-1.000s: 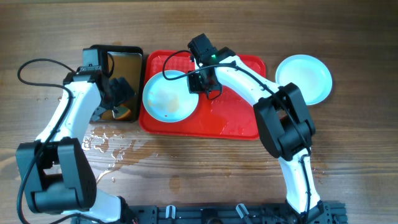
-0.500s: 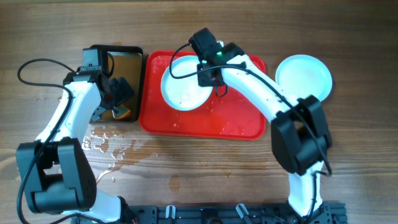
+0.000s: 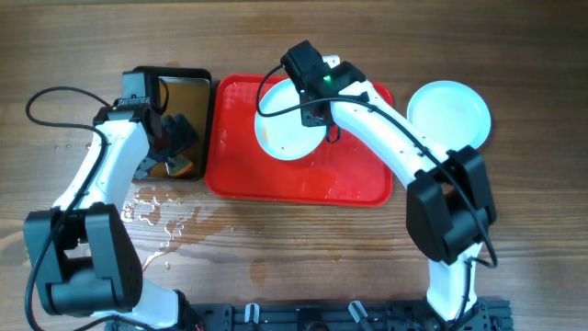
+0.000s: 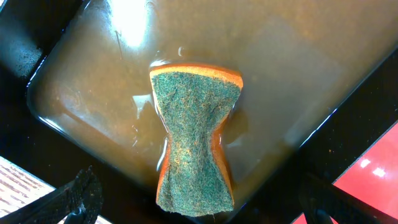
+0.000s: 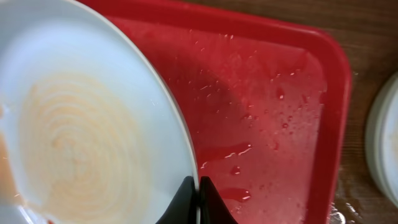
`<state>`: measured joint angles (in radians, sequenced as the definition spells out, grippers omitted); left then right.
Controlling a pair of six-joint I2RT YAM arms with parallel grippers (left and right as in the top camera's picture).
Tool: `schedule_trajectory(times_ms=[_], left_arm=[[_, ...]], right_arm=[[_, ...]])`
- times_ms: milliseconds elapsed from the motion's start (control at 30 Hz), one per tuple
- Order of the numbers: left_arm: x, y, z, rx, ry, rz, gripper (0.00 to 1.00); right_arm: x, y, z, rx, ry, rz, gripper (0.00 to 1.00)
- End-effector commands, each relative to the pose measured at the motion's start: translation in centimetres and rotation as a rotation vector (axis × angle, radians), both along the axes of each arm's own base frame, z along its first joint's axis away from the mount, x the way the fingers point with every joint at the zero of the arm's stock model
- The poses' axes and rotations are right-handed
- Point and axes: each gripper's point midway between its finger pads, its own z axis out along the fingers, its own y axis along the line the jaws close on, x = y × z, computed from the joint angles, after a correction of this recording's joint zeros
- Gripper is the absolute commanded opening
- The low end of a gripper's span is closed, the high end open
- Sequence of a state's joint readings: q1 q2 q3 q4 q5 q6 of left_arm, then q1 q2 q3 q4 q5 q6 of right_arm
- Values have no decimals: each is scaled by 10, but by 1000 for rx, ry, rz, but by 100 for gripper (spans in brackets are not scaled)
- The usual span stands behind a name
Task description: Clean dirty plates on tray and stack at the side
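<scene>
The near part of the red tray is bare, so the robot's right gripper will move back and down onto it and release the swirled plate there.
My right gripper (image 3: 321,117) (image 5: 199,186) is shut on the rim of a pale plate (image 3: 288,127) (image 5: 81,130) with faint orange-brown swirls, holding it over the back middle of the wet red tray (image 3: 349,175) (image 5: 267,93). Another pale plate (image 3: 448,115) (image 5: 382,143) lies on the table right of the tray; I cannot tell whether a plate lies under it. My left gripper (image 3: 170,145) (image 4: 199,208) is open over the black pan (image 3: 170,83), its fingers wide on either side of a green-and-orange sponge (image 4: 194,137) lying in brown water.
The black pan (image 4: 37,56) of brown water stands just left of the tray. Spilled water (image 3: 161,216) spots the wooden table in front of the pan. Water drops lie on the tray. Cables run along both arms.
My right gripper has carried the plate to the right, from the tray's left part to its back middle. The left arm and the sponge have not moved.
</scene>
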<state>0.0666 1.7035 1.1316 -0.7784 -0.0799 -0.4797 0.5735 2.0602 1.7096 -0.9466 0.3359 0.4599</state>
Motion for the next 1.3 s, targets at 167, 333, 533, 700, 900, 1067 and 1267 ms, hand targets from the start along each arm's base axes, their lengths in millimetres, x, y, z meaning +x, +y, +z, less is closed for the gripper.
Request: schedule_trajectory(times_ms=[167, 333, 533, 700, 900, 1067, 1267], left_arm=[[-2, 0, -3, -8, 7, 0, 100], [-2, 0, -3, -8, 8, 0, 100], [-2, 0, -3, -8, 8, 0, 100], [-2, 0, -3, -8, 8, 0, 100], [-2, 0, -3, -8, 8, 0, 100], [-2, 0, -3, -8, 8, 0, 100], [-2, 0, -3, -8, 7, 0, 100]], right_arm=[[3, -18, 79, -124, -200, 56, 4], [-3, -21, 96, -319, -278, 90, 4], [-14, -7, 133, -608, -406, 191, 5], [-21, 13, 147, -683, -464, 251, 4], [-22, 19, 150, -685, -483, 263, 4], [-25, 36, 128, -534, -423, 311, 4], [-25, 51, 85, -99, -257, 207, 4]])
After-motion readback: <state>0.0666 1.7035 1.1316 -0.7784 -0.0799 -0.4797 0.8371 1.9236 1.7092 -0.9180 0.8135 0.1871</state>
